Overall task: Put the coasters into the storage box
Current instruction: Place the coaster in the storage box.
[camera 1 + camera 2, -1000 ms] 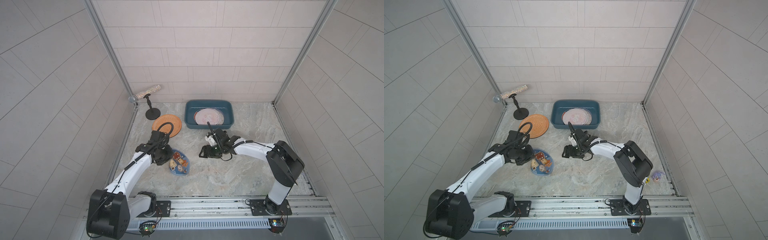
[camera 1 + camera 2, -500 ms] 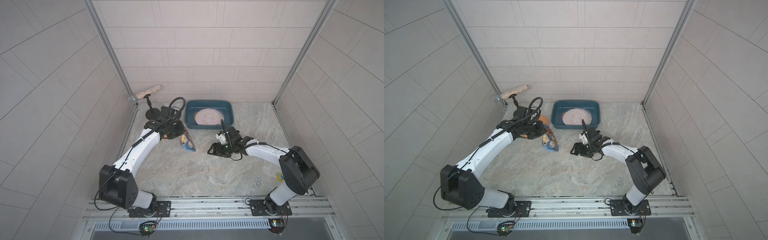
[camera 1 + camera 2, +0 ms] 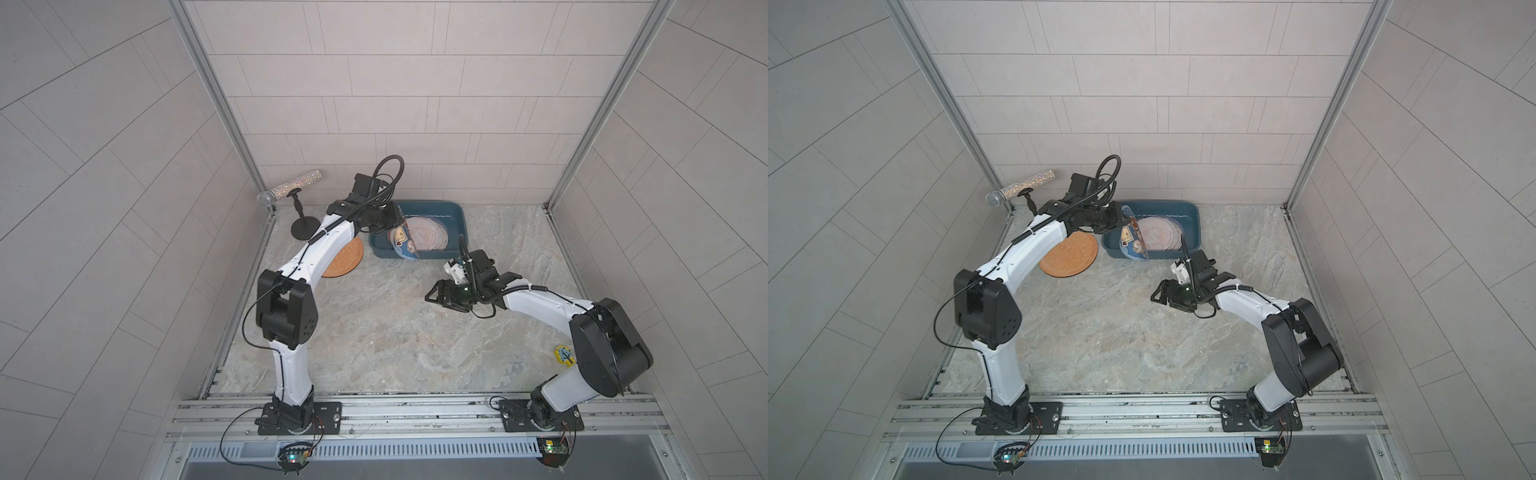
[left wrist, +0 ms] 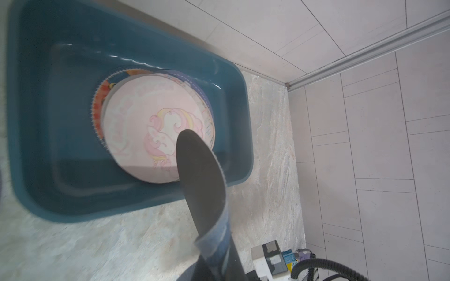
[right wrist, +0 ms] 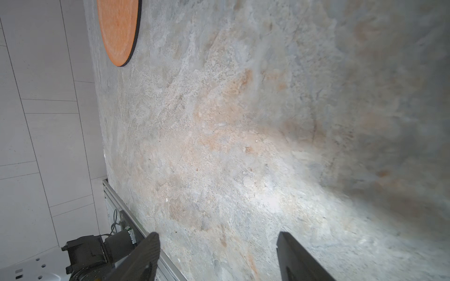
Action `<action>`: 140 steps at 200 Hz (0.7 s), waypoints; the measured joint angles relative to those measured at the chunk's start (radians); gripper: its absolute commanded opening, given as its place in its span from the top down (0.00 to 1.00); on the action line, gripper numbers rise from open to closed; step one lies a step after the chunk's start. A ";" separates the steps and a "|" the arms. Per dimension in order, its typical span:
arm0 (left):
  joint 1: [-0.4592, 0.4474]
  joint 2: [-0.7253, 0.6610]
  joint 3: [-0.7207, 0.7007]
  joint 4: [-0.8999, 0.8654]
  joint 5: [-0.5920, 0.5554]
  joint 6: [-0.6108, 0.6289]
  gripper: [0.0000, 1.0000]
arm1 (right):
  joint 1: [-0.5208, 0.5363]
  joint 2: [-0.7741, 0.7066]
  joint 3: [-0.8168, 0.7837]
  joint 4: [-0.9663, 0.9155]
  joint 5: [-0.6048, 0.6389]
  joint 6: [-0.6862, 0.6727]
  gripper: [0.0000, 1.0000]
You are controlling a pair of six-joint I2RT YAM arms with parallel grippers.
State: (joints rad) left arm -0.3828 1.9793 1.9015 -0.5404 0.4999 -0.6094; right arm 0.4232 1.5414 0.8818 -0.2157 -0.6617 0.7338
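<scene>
The blue cartoon coaster's lower edge hangs over the box's near rim, so the robot will next move its left gripper over the pink unicorn coaster (image 3: 430,235) (image 4: 151,126), going down to release the blue one.
My left gripper (image 3: 390,217) (image 3: 1120,220) is shut on a blue cartoon coaster (image 3: 405,244) (image 3: 1133,244). The coaster hangs bent over the near left part of the dark teal storage box (image 3: 458,210) (image 3: 1196,214). In the left wrist view the held coaster (image 4: 202,185) shows its dark underside above the box (image 4: 29,170). A pink unicorn coaster (image 4: 151,126) (image 3: 430,235) tops a stack inside. An orange coaster (image 3: 348,261) (image 3: 1069,257) (image 5: 119,29) lies on the floor left of the box, partly under my left arm. My right gripper (image 3: 434,293) (image 3: 1158,293) (image 5: 216,237) is open and empty, low over bare floor.
A glittery microphone (image 3: 291,193) on a black round-based stand (image 3: 305,229) stands in the back left corner. A small yellow sticker (image 3: 564,355) lies at the right near my right arm's elbow. Tiled walls close three sides; a metal rail (image 3: 415,409) runs along the front.
My left arm has lifted the blue coaster off the floor and carried it back and right to above the box. My right arm has drawn back to the right, its jaws a little wider.
</scene>
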 measured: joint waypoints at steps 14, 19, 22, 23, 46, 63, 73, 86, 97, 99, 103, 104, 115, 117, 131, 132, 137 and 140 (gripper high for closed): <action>-0.014 0.080 0.089 0.023 0.027 0.001 1.00 | -0.012 -0.001 -0.002 0.000 -0.005 0.000 0.21; -0.019 0.107 0.117 0.035 0.037 0.000 1.00 | -0.016 -0.001 -0.002 0.000 -0.007 0.000 0.21; -0.022 0.123 0.130 0.045 0.042 -0.001 1.00 | -0.019 -0.001 -0.003 0.000 -0.007 0.000 0.21; -0.024 0.130 0.137 0.051 0.044 -0.001 1.00 | -0.019 -0.001 -0.003 0.000 -0.008 0.000 0.21; -0.044 0.239 0.210 0.157 0.074 -0.024 1.00 | -0.032 -0.001 -0.006 -0.001 -0.008 0.000 0.21; -0.050 0.344 0.299 0.216 0.089 -0.051 1.00 | -0.034 -0.001 -0.006 0.003 -0.008 0.000 0.21; -0.055 0.411 0.360 0.243 0.098 -0.068 1.00 | -0.034 0.000 -0.006 0.003 -0.009 0.000 0.21; -0.056 0.494 0.439 0.254 0.106 -0.080 1.00 | -0.034 0.001 -0.006 0.003 -0.010 0.000 0.21; -0.056 0.549 0.483 0.251 0.106 -0.082 1.00 | -0.034 0.001 -0.006 0.003 -0.011 0.000 0.21; -0.056 0.557 0.487 0.249 0.106 -0.082 1.00 | -0.034 0.001 -0.006 0.003 -0.011 0.000 0.21; -0.055 0.568 0.492 0.246 0.105 -0.082 1.00 | -0.035 0.001 -0.006 0.003 -0.011 0.000 0.21; -0.054 0.571 0.492 0.244 0.105 -0.082 1.00 | -0.035 0.001 -0.006 0.003 -0.011 0.000 0.21; -0.051 0.593 0.495 0.223 0.095 -0.076 0.99 | -0.036 0.001 -0.006 0.003 -0.011 0.000 0.21; -0.050 0.596 0.495 0.219 0.091 -0.074 0.99 | -0.036 0.001 -0.006 0.003 -0.011 0.000 0.21; -0.042 0.602 0.495 0.176 0.062 -0.060 0.98 | -0.038 0.001 -0.006 0.003 -0.011 0.000 0.21; -0.040 0.602 0.495 0.171 0.058 -0.058 0.98 | -0.038 0.001 -0.006 0.003 -0.011 0.000 0.21; -0.037 0.602 0.495 0.157 0.050 -0.050 0.96 | -0.038 0.001 -0.006 0.003 -0.011 0.000 0.21; -0.035 0.601 0.495 0.150 0.045 -0.045 0.95 | -0.038 0.001 -0.006 0.003 -0.011 0.001 0.21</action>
State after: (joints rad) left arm -0.4183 2.5801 2.3966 -0.3901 0.5446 -0.6548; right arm 0.3851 1.5425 0.8753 -0.2123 -0.6731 0.7345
